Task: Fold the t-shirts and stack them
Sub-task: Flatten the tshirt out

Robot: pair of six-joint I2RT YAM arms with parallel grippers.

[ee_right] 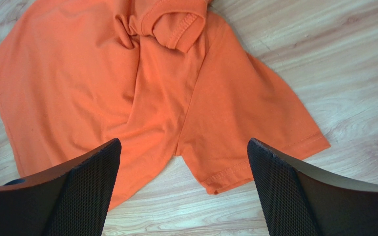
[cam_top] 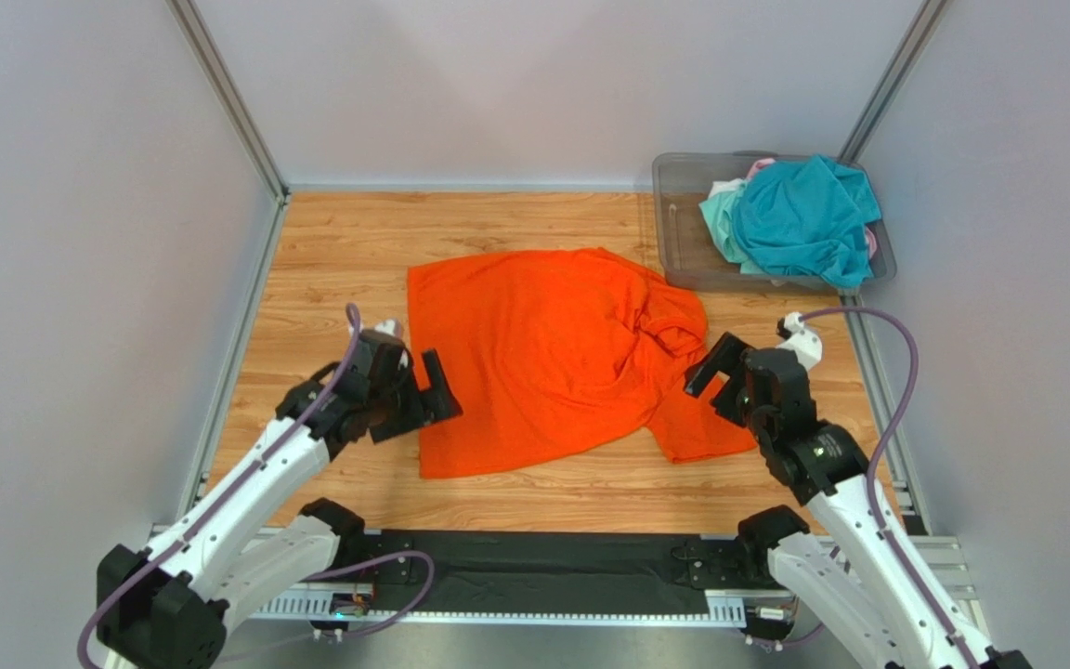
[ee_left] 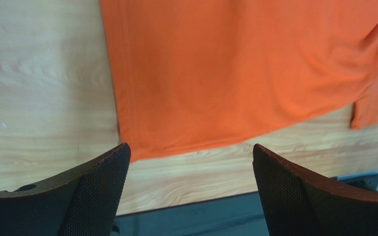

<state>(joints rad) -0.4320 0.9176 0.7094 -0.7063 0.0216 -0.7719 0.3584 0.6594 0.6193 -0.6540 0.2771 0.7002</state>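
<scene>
Next, my left gripper moves down and back onto the shirt's near hem corner [cam_top: 426, 471] [ee_left: 135, 156], which shows beside one finger.
The bright orange t-shirt [cam_top: 555, 349] lies spread on the wooden table, its collar bunched at the right and a sleeve pointing to the near right. My left gripper [cam_top: 422, 393] is open and empty at the shirt's near left hem corner; that corner shows in the left wrist view [ee_left: 225, 73]. My right gripper [cam_top: 717, 374] is open and empty just above the near right sleeve [ee_right: 245, 132]. A teal t-shirt [cam_top: 806, 216] lies heaped in the bin, over a pale mint one [cam_top: 719, 216], with a bit of pink [cam_top: 760, 165] showing.
A clear grey plastic bin [cam_top: 680, 230] stands at the far right corner. Grey walls and metal frame posts close in the table on three sides. A black rail [cam_top: 541, 565] runs along the near edge between the arm bases.
</scene>
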